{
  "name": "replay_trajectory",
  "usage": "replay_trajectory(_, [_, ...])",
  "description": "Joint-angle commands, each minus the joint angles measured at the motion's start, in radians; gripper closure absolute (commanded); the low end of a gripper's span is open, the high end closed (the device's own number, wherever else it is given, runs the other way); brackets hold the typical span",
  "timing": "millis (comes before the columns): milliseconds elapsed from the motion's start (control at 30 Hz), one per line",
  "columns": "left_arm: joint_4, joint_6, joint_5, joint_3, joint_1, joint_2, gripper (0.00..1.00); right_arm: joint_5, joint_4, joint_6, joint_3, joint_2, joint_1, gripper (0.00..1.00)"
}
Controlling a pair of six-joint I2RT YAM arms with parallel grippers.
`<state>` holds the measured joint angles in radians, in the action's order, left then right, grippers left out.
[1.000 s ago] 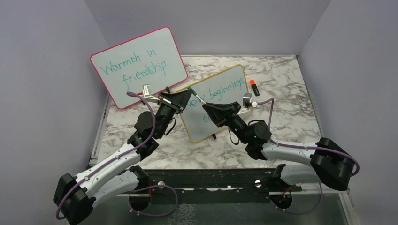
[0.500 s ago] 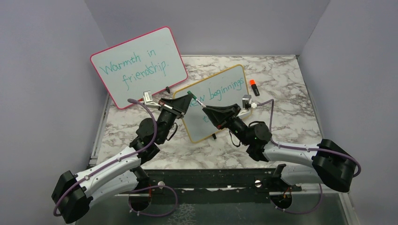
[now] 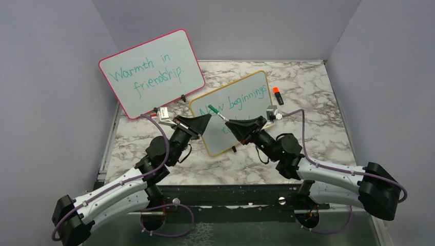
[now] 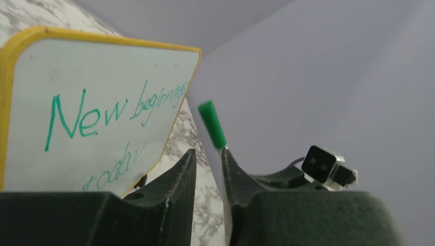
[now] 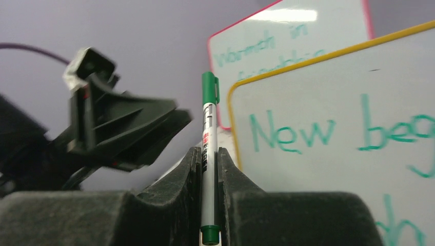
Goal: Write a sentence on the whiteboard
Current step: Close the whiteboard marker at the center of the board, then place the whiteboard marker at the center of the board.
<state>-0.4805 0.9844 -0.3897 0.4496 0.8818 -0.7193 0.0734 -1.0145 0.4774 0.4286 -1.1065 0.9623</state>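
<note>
My right gripper is holding the now capped marker. It should swing down and to its right in the top view next, to release the marker on the marble beside the yellow board.
The whiteboard (image 3: pixel 246 114) with a yellow frame stands tilted mid-table. The sentence (image 3: pixel 241 101) reads "New beginnings" in teal, and a lower word is partly hidden behind the grippers. My right gripper (image 3: pixel 227 122) is shut on a white marker (image 3: pixel 219 116) with a green cap, held in front of the board. In the right wrist view the marker (image 5: pixel 207 138) stands upright between the jaws of the right gripper (image 5: pixel 207 149). My left gripper (image 3: pixel 208 117) points at the cap from the left. The left gripper (image 4: pixel 208 152) is slightly open, and the green cap (image 4: pixel 212 124) sits just above its right fingertip, outside the gap.
A larger pink-framed whiteboard (image 3: pixel 154 72) reading "Warmth in friendship" leans at the back left. An orange-capped marker (image 3: pixel 277 95) lies on the marble table to the right of the yellow board. Lilac walls close in on three sides.
The left jaws have parted a little and no longer pinch the marker's cap. Both grippers have shifted slightly toward the near side, and the marker stays in the right gripper.
</note>
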Motion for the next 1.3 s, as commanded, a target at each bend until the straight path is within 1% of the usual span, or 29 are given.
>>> replay_trajectory(0, [0.193, -0.084, 0.02, 0.016, 0.024, 0.054, 0.68, 0.263, 0.234, -0.1, 0.007, 0.095, -0.02, 1.0])
replay_trajectory(167, [0.44, -0.183, -0.11, 0.105, 0.024, 0.117, 0.46, 0.475, 0.501, -0.12, 0.016, 0.214, -0.02, 1.0])
replay_trajectory(333, [0.661, -0.26, -0.254, 0.161, 0.024, 0.201, 0.3, 0.712, 0.813, -0.023, 0.024, 0.321, -0.021, 1.0])
replay_trajectory(400, [0.727, -0.283, -0.287, 0.172, 0.023, 0.239, 0.26, 0.751, 0.934, 0.035, 0.027, 0.358, -0.02, 1.0])
replay_trajectory(533, [0.829, -0.314, -0.333, 0.189, 0.024, 0.314, 0.18, 0.787, 1.196, 0.241, 0.018, 0.444, -0.02, 1.0])
replay_trajectory(600, [0.867, -0.331, -0.347, 0.196, 0.023, 0.346, 0.15, 0.835, 1.369, 0.355, 0.013, 0.483, -0.02, 1.0])
replay_trajectory(667, [0.894, -0.345, -0.357, 0.198, 0.024, 0.371, 0.14, 0.886, 1.491, 0.465, 0.006, 0.509, -0.02, 0.99])
replay_trajectory(733, [0.908, -0.341, -0.362, 0.194, 0.024, 0.386, 0.13, 0.915, 1.57, 0.541, -0.002, 0.518, -0.021, 1.0])
replay_trajectory(833, [0.907, -0.337, -0.363, 0.193, 0.024, 0.383, 0.12, 0.93, 1.722, 0.747, -0.002, 0.492, -0.02, 1.0])
replay_trajectory(933, [0.912, -0.332, -0.365, 0.2, 0.023, 0.355, 0.11, 0.932, 1.794, 0.893, -0.005, 0.441, -0.02, 1.0])
replay_trajectory(1033, [0.921, -0.323, -0.377, 0.208, 0.023, 0.326, 0.1, 0.914, 1.782, 0.955, -0.007, 0.384, -0.021, 1.0])
replay_trajectory(1167, [0.942, -0.322, -0.369, 0.219, 0.023, 0.299, 0.09, 0.892, 1.763, 1.05, -0.036, 0.294, -0.02, 0.96])
replay_trajectory(1233, [0.956, -0.323, -0.37, 0.224, 0.024, 0.295, 0.08, 0.888, 1.769, 1.098, -0.048, 0.261, -0.02, 0.91])
replay_trajectory(1267, [0.963, -0.324, -0.369, 0.229, 0.024, 0.296, 0.08, 0.886, 1.775, 1.128, -0.053, 0.248, -0.02, 0.86])
